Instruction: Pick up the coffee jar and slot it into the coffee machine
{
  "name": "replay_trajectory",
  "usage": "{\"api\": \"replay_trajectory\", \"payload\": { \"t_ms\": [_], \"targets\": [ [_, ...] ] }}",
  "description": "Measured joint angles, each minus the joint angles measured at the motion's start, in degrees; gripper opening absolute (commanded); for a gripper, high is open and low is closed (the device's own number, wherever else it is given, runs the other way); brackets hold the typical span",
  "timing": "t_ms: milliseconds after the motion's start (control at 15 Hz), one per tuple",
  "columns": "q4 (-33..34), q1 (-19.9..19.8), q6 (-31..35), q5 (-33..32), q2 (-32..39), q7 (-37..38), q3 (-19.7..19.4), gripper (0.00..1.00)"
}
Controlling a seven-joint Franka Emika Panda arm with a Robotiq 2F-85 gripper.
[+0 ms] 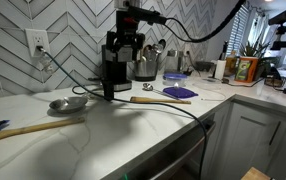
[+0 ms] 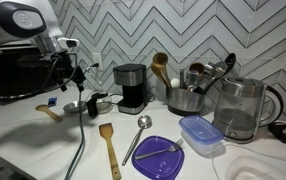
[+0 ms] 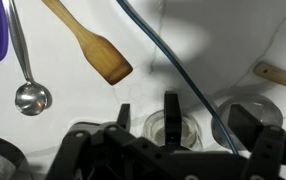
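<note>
The coffee jar's black handle (image 1: 109,91) (image 3: 172,118) is ahead of my gripper and below it, lined up with the gap between its fingers, so next I should move my gripper outward and down and bring its open fingers around that handle.
In the wrist view the coffee jar (image 3: 170,132) shows from above as a round glass pot with a black strip across its top. It stands on the white counter directly under my gripper (image 3: 183,113). The gripper is open, with one finger on each side of the jar, and holds nothing. In an exterior view the jar (image 2: 100,103) stands just beside the black coffee machine (image 2: 131,88), and the gripper (image 2: 71,76) hangs above and a little to its side. In an exterior view the gripper (image 1: 122,55) is over the machine (image 1: 116,80); I cannot make out the jar there.
A metal bowl (image 2: 75,107) lies close to the jar. A cable (image 3: 173,60) crosses the counter. Nearby lie a wooden spatula (image 3: 95,47), a ladle (image 3: 29,96), a purple plate (image 2: 159,157), a steel utensil canister (image 2: 188,95), a kettle (image 2: 241,108) and a blue container (image 2: 200,135).
</note>
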Motion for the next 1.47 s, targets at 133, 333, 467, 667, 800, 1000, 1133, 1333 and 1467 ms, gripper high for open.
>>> {"api": "replay_trajectory", "payload": {
  "t_ms": [133, 333, 467, 667, 800, 1000, 1133, 1333, 1467],
  "targets": [
    [0.0, 0.1, 2.8, 0.0, 1.8, 0.1, 0.0, 1.0],
    [0.0, 0.1, 8.1, 0.0, 4.6, 1.1, 0.1, 1.0],
    [0.0, 0.2, 11.0, 0.3, 6.4, 1.6, 0.3, 1.0],
    [0.0, 0.7, 14.5, 0.8, 8.8, 2.1, 0.6, 1.0],
    [0.0, 0.8, 15.7, 1.1, 10.2, 2.2, 0.8, 1.0],
    [0.0, 0.9, 16.9, 1.1, 12.0, 3.0, 1.0, 1.0],
    [0.0, 0.9, 18.0, 1.1, 12.9, 3.4, 1.0, 1.0],
    [0.0, 0.9, 19.8, 1.1, 14.0, 3.9, 1.0, 1.0],
    [0.0, 0.9, 20.8, 0.9, 14.5, 4.6, 1.0, 0.98]
  ]
}}
